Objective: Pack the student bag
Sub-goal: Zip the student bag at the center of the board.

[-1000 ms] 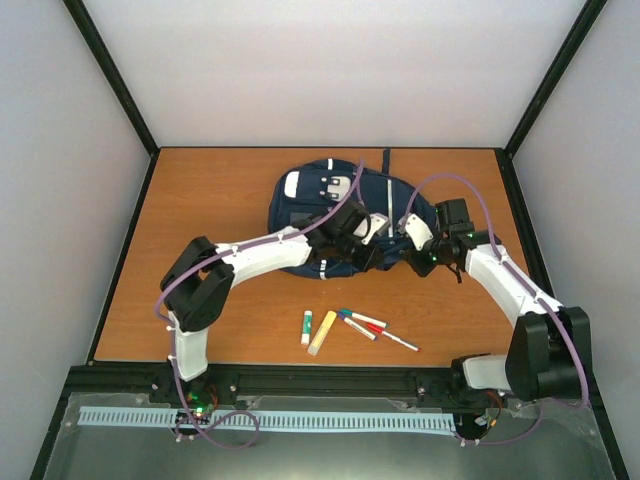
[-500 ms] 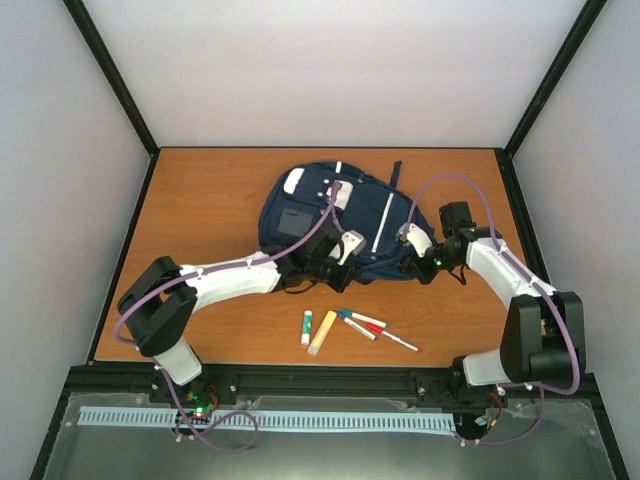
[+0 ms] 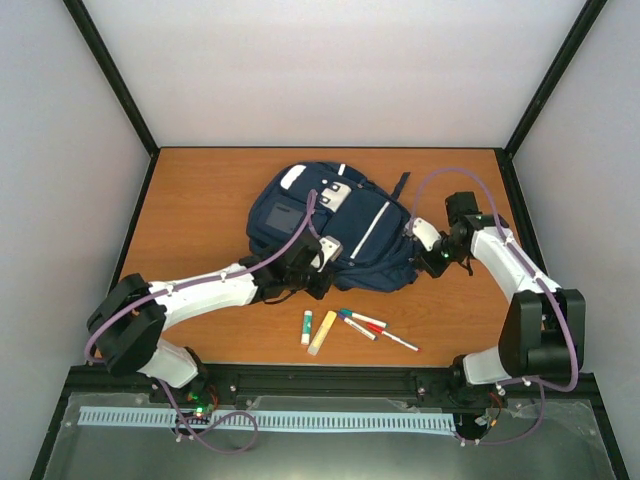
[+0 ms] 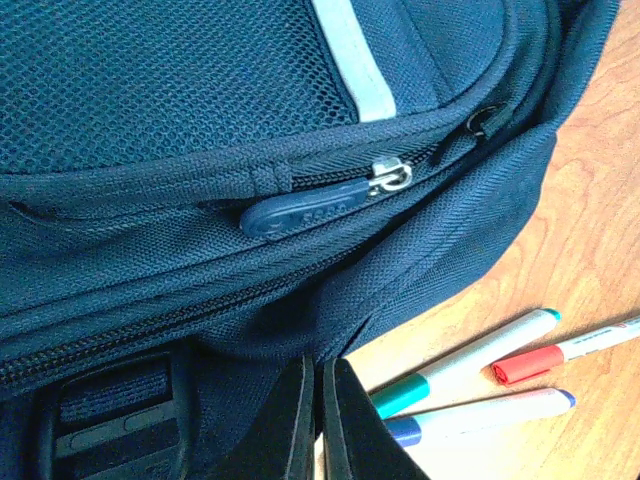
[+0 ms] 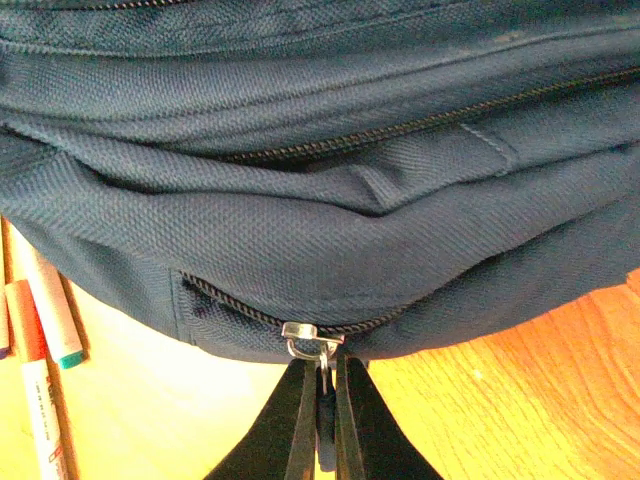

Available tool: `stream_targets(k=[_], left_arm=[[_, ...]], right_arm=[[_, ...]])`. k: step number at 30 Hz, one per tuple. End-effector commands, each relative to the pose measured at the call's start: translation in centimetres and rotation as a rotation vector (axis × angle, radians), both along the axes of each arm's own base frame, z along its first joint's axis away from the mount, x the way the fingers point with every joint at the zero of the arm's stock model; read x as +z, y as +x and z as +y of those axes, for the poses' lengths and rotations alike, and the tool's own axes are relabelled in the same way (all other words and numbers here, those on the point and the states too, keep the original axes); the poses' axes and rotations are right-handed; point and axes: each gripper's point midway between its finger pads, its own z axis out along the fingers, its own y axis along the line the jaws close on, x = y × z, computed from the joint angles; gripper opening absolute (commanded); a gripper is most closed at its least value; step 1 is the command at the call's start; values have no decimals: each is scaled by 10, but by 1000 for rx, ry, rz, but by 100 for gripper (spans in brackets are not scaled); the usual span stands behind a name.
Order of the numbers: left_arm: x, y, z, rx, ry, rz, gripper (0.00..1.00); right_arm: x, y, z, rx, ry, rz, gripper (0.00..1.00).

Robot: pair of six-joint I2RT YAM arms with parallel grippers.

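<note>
The bag [image 3: 335, 225] lies slanted on the tabletop, so my left gripper will next pull the bag's held fold outward and to the left in the top view, and then open.
The student bag [image 3: 335, 225], navy with white stripes, lies flat at the middle of the table. My left gripper [image 3: 303, 280] is at its near-left edge. In the left wrist view the left gripper [image 4: 322, 368] is shut on a fold of the bag's lower fabric [image 4: 250, 320], below a closed zipper with a dark pull tab [image 4: 300, 213]. My right gripper [image 3: 437, 262] is at the bag's right edge. In the right wrist view the right gripper [image 5: 322, 368] is shut on the zipper pull [image 5: 323, 372] hanging from a metal slider [image 5: 312, 333].
On the table in front of the bag lie a glue stick [image 3: 307, 327], a yellow highlighter [image 3: 322, 332] and a few markers [image 3: 365, 322], one red-capped [image 3: 393, 339]. Marker caps show by the left fingers [image 4: 470, 365]. Black frame posts border the table.
The bag has slid and turned to the left and lies flatter. My left arm has pulled back to the left with it. My right gripper has stayed at the bag's right edge.
</note>
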Motion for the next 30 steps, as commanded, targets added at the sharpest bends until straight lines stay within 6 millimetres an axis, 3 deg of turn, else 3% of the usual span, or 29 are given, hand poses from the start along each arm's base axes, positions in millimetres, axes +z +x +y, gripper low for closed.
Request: stream_targets(k=[1,6,10,14,18,20,24,28,30], left_arm=[[-2,25,27,151,88,-52,1],[-4,42,55,275,180,-112,1],[-1,51,74,356,173,-137,1],[2,64,78,395,125,-143,1],[12,88,78,464,111,-190,1],[22,101,75,495,62,-217,11],[40,117,72,524,-12,-213,45],[60,102,65,476,-103,-188,62],[70,84,55,368,-161,-169,64]], right_arm=[[14,-2,-27,-29,-130,-22,3],[6,-2,-38,-25,-200,-30,3],[-5,-8,-36,-13,-193,-3,3],[-9,-25,-18,43,-159,24,3],[-9,-51,17,155,-127,29,3],[-10,-65,39,214,-89,62,3],[-1,-76,77,258,48,122,3],[7,-67,96,240,121,144,3],[8,-62,99,235,129,133,3]])
